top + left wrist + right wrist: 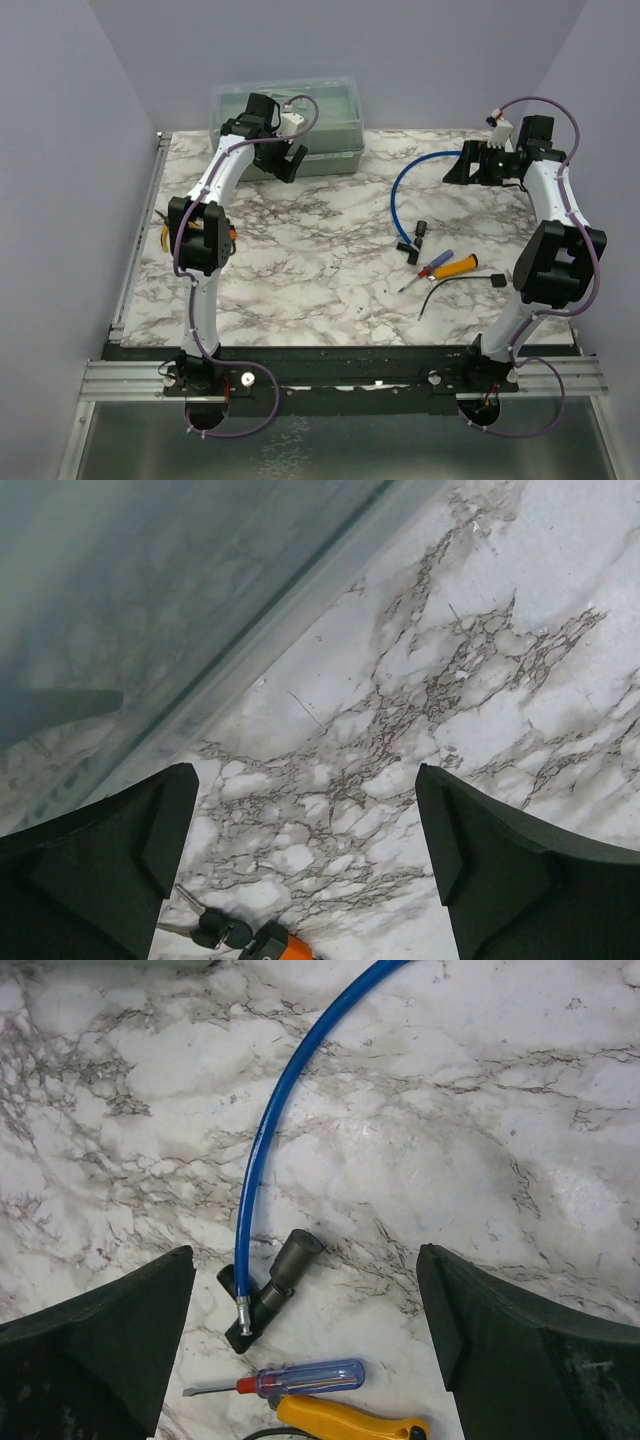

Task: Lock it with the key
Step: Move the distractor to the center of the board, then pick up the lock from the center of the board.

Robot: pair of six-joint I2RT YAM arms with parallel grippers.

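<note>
My open left gripper moves back and down around the black and orange padlock body (232, 233) (278, 944) next and closes, since it lies below and back toward my base.
A blue cable lock (400, 185) curves across the right half of the marble table. Its black lock head (270, 1290) lies at the cable's near end, with the metal cable tip beside it. Two black-headed keys (215, 930) and a black and orange padlock (280, 945) lie at the bottom edge of the left wrist view. My left gripper (305, 780) is open and empty, above bare marble just beyond the keys; it also shows in the top view (275, 155). My right gripper (305, 1260) is open and empty, above and beyond the lock head; it also shows in the top view (472, 165).
A clear plastic box (290, 125) stands at the back left, its wall (150, 610) close to my left gripper. A blue-handled screwdriver (290, 1378) and a yellow-handled tool (345, 1422) lie just in front of the lock head. A thin black wire (455, 283) lies near the right arm.
</note>
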